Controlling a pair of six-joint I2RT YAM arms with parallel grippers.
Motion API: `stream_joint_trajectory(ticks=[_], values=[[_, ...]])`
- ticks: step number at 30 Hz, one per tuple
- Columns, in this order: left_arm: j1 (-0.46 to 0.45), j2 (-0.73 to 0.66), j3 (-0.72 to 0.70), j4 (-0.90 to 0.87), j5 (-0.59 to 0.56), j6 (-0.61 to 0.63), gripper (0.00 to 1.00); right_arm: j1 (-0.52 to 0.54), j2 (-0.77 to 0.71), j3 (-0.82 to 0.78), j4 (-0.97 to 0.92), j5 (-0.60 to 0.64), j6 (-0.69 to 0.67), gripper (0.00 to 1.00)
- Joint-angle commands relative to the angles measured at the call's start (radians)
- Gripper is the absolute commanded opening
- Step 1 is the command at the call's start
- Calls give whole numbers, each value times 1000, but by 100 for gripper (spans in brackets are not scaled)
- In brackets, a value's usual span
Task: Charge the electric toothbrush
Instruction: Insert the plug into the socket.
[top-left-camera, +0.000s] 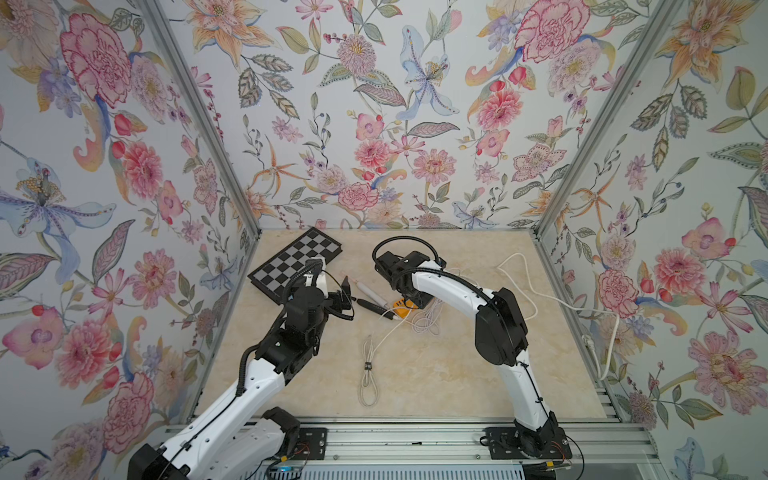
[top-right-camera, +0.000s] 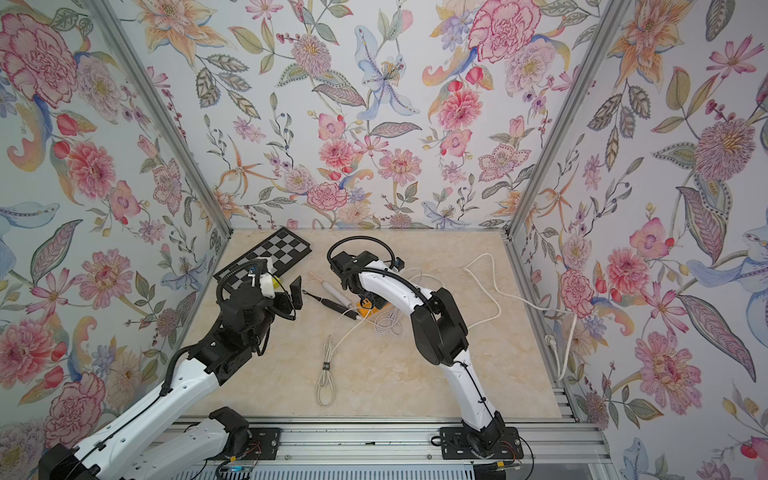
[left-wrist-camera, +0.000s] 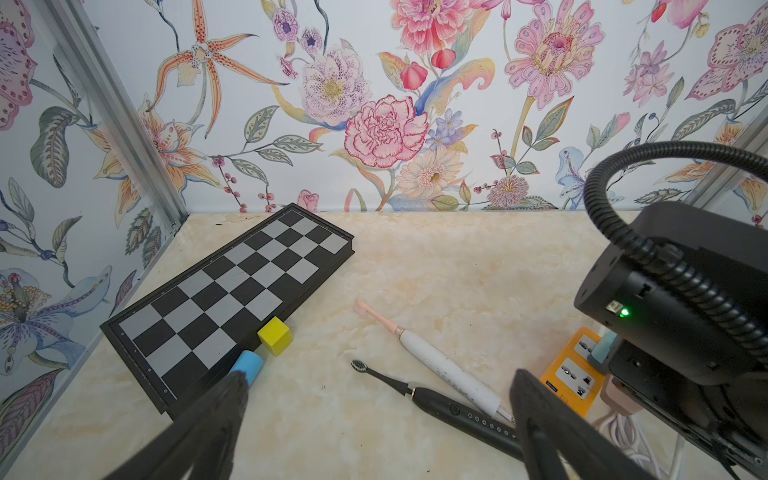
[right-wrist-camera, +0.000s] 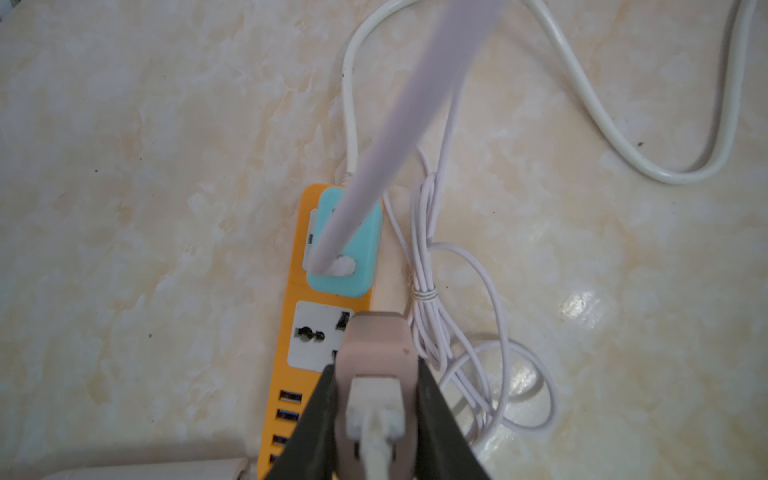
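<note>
I will next move my right gripper toward the teal adapter (right-wrist-camera: 357, 266), then lower and release the pink charger adapter, as the universal socket's still uncovered slots are that way and below.
A black electric toothbrush (left-wrist-camera: 453, 409) and a white one with a pink head (left-wrist-camera: 440, 365) lie side by side on the marble table, seen in both top views (top-left-camera: 374, 307) (top-right-camera: 332, 289). My left gripper (left-wrist-camera: 381, 378) hovers open well above the table, holding nothing. To their right lies an orange power strip (right-wrist-camera: 291, 365) with a teal adapter (right-wrist-camera: 357, 266) plugged in. My right gripper (right-wrist-camera: 375, 368) is shut on a pink charger adapter (right-wrist-camera: 374, 345) that has a white USB plug in it. The adapter sits over the strip's universal socket; I cannot tell whether it is seated.
A chessboard (top-left-camera: 297, 262) lies at the back left, with a yellow cube (left-wrist-camera: 274, 334) and a blue cylinder (left-wrist-camera: 248, 365) by its edge. A tied cable bundle (top-left-camera: 368, 374) lies mid-table. Loose thin cable (right-wrist-camera: 457, 332) and the thick white power cord (top-left-camera: 532, 286) sprawl right of the strip.
</note>
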Motion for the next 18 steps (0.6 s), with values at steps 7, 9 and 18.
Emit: stream_joint_trajectory(ticks=[7,9,18], values=[[9,3,-18,26,26,33,99,-3,69,142,-59,9,30,11],[10,2,-23,32,35,34,99,-5,85,162,-58,-4,34,11],[10,-4,-36,40,44,35,99,-3,103,132,-67,-42,93,11]])
